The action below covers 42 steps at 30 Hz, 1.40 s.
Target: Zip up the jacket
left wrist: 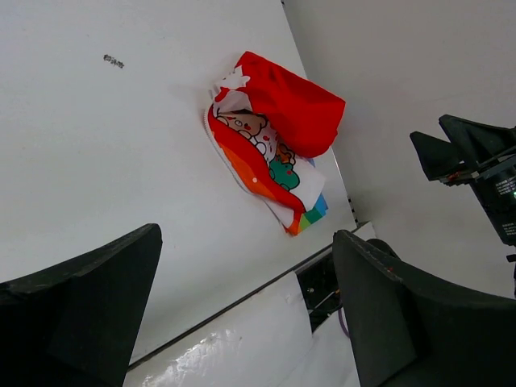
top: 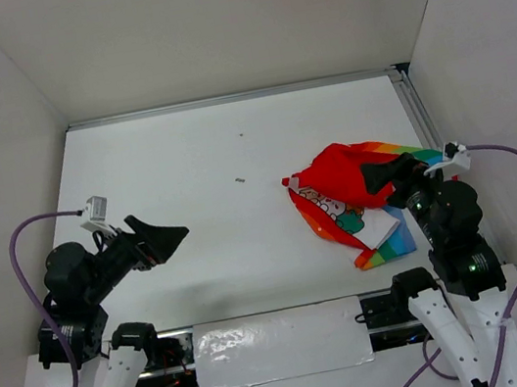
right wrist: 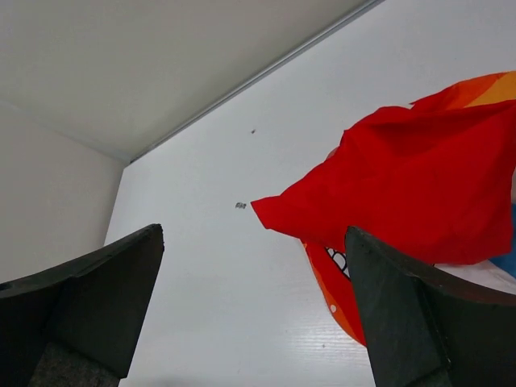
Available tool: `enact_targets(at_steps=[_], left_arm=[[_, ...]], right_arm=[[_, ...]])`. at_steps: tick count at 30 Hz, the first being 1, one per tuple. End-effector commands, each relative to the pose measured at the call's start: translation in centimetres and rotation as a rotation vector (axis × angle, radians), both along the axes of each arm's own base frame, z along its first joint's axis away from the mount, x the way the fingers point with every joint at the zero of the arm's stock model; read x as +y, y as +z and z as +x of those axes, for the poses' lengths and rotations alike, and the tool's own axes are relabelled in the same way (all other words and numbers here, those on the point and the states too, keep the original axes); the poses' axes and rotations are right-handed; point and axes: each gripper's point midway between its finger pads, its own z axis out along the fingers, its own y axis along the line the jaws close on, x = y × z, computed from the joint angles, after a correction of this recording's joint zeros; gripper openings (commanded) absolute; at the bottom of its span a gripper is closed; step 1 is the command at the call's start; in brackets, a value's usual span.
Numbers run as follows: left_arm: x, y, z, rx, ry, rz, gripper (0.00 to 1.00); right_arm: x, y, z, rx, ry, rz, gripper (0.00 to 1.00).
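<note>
The robot's right gripper will next lower its open fingers to the free corner of the uppermost red cuff, beside the white and blue fabric.
The printed cloth (top: 354, 199) lies crumpled in a heap on the right side of the white table, red fabric on top, with cartoon prints and rainbow stripes at its near edge. It also shows in the left wrist view (left wrist: 274, 137) and in the right wrist view (right wrist: 411, 193). Part of its print is hidden in the folds. My right gripper (top: 386, 172) is open and empty, hovering over the heap's right part. My left gripper (top: 165, 239) is open and empty, held above the table well to the left of the cloth.
White walls enclose the table on three sides. A metal rail (top: 419, 112) runs along the right edge. Two small dark specks (top: 239, 180) lie mid-table. A shiny taped strip (top: 282, 344) lies between the arm bases at the near edge.
</note>
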Motion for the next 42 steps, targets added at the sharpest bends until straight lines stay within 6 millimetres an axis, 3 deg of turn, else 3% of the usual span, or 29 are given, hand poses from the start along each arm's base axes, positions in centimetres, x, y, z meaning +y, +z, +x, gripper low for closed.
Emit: enact_targets(at_steps=[1, 9, 15, 20, 24, 26, 30, 37, 42], left_arm=[[0.0, 0.8, -0.3, -0.049, -0.011, 0.009, 0.99], [-0.2, 0.7, -0.4, -0.036, -0.025, 0.009, 0.99], [-1.1, -0.5, -0.2, -0.002, -0.085, -0.004, 0.99], [-2.5, -1.0, 0.0, 0.006, -0.205, 0.001, 0.99], [-2.3, -1.5, 0.8, 0.056, -0.182, 0.009, 0.99], [-2.2, -1.6, 1.0, 0.051, -0.173, 0.018, 0.99], [-2.1, -1.4, 0.9, 0.033, -0.161, 0.012, 0.99], [-1.9, -1.1, 0.6, -0.003, -0.146, 0.008, 0.99], [-1.7, -1.6, 0.9, 0.02, -0.131, 0.012, 0.99]], right_arm=[[0.2, 0.2, -0.2, 0.007, 0.015, -0.008, 1.0], [-0.5, -2.3, 0.5, 0.117, -0.032, -0.019, 1.0], [-1.7, -6.6, 2.7, 0.282, -0.1, -0.089, 1.0], [-1.0, -9.7, 5.4, 0.391, -0.067, -0.111, 1.0], [0.0, -11.9, 6.8, 0.473, -0.059, -0.107, 1.0], [-1.2, -13.2, 7.0, 0.533, -0.14, -0.143, 1.0], [-3.0, -13.7, 6.7, 0.562, -0.267, -0.136, 1.0], [-7.8, -15.8, 4.6, 0.658, -0.514, -0.149, 1.0], [-7.3, -19.0, 5.8, 0.732, -0.443, -0.171, 1.0]])
